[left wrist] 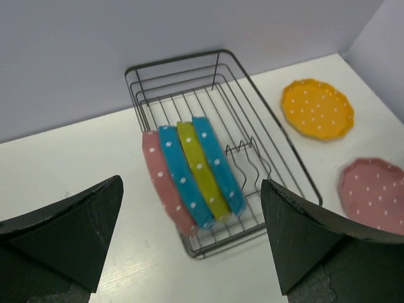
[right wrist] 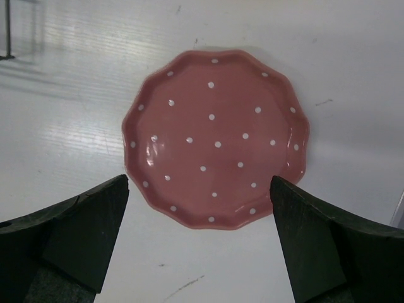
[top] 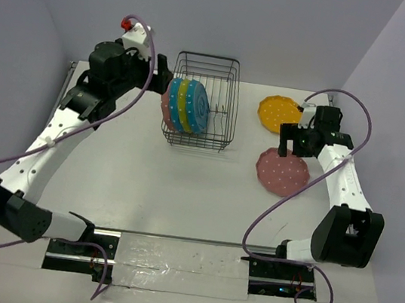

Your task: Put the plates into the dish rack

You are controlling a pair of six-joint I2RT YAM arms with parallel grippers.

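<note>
The flat pink plate's wall-side rim is below and to the right in the top view, so my right gripper should go down that way next with its fingers on either side of it, where it borders bare table.
The black wire dish rack stands at the table's back middle, also in the left wrist view. Standing on edge at its near left end are a pink plate, a teal plate, a yellow-green plate and a second teal plate. An orange-yellow plate and a pink plate lie flat on the table at the right; that pink plate fills the right wrist view. My left gripper is open and empty, left of the rack. My right gripper is open, empty, above the flat pink plate's far edge.
Purple-grey walls close the back and both sides. The white table carries a taped strip along its near edge by the arm bases. Purple cables loop from each arm.
</note>
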